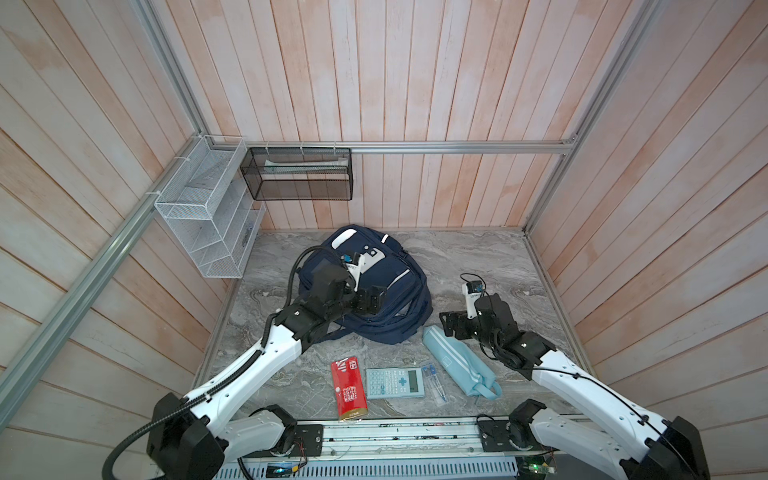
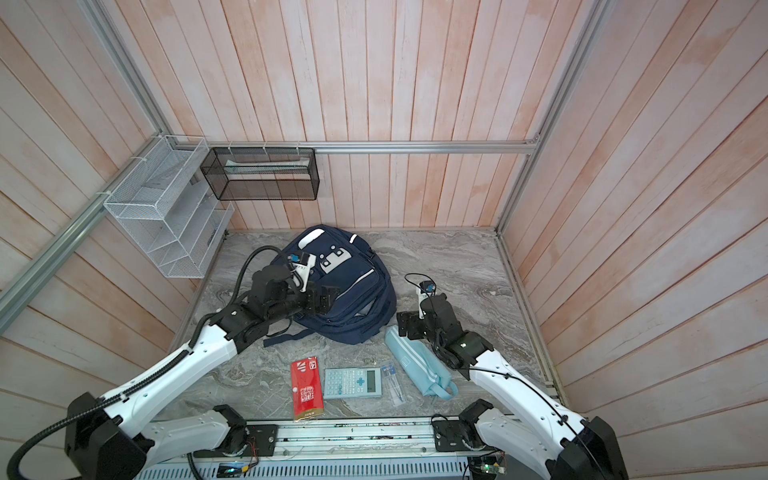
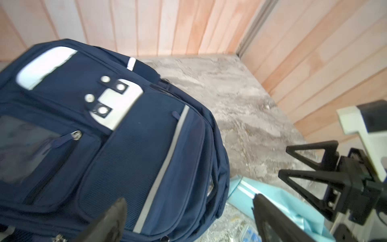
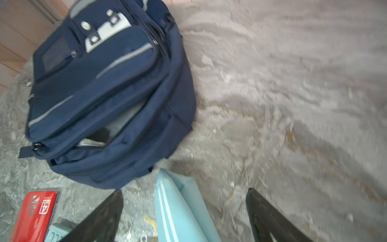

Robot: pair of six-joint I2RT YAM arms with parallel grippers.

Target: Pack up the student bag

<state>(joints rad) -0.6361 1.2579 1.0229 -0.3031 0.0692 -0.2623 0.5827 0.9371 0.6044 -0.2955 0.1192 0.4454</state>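
Note:
I should next pull my right gripper back and lower its open fingers astride the light-blue pencil pouch's long upper edge [image 1: 461, 359], since that edge is below and back of it.
The student bag [image 1: 399, 291] [image 2: 359, 286] is a navy backpack lying at the back middle of the marble table. In the right wrist view the student bag [image 4: 109, 94] has its main zip partly apart, showing grey lining. My left gripper [image 1: 371, 300] [image 2: 322, 297] hovers open over the bag's near left side. Seen from the left wrist, the left gripper [image 3: 189, 199] has nothing between its fingers, with the student bag [image 3: 104, 146] underneath. To the bag's right, my right gripper [image 1: 451, 326] [image 2: 405, 326] [image 4: 185, 190] stands open above the end of a light-blue pencil pouch [image 1: 457, 361] [image 4: 178, 209], apart from it.
A red packet [image 1: 349, 388], a blue calculator [image 1: 395, 383] and a clear pack of pens [image 1: 434, 380] lie in a row at the table's front. A white wire rack [image 1: 208, 208] and a black mesh basket [image 1: 297, 174] hang on the walls at the back left.

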